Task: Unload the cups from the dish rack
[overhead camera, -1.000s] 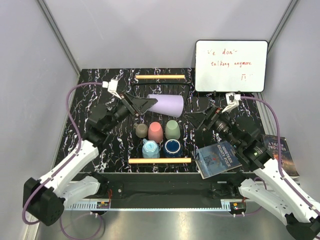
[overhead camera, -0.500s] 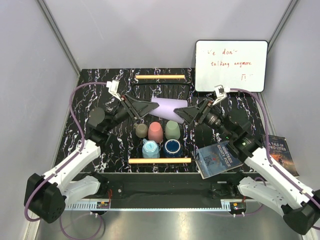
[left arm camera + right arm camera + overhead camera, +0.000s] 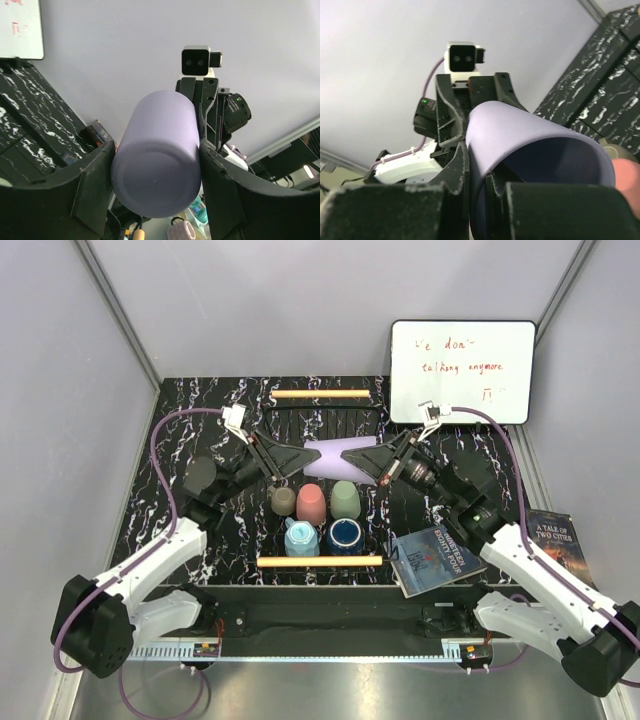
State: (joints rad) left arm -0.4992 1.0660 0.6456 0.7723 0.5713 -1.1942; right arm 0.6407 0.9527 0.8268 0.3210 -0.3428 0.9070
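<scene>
The right gripper moves to the tabletop before the whiteboard next, turns the tumbler's open end up and lowers it to release, since the tabletop is bare.
A lavender tumbler (image 3: 328, 458) hangs on its side above the dish rack (image 3: 320, 561), held between both arms. My left gripper (image 3: 290, 458) is shut on its closed bottom end, and in the left wrist view the tumbler (image 3: 157, 165) fills the gap between both fingers (image 3: 92, 185). My right gripper (image 3: 362, 462) is shut on the rim of the open end, and in the right wrist view the tumbler's wall (image 3: 520, 135) is pinched between the fingertips (image 3: 460, 170). Several cups stand in the rack, among them a pale green one (image 3: 345, 499), a light blue one (image 3: 301, 537) and a navy one (image 3: 345, 535).
A whiteboard (image 3: 462, 370) leans at the back right. A book (image 3: 436, 558) lies by the rack's near right corner, another (image 3: 560, 540) further right. The rack's far wooden handle (image 3: 320, 394) lies behind the grippers.
My right gripper has swung left to the tumbler's open end and closed on its rim. The left gripper kept hold of the tumbler and shifted slightly right.
</scene>
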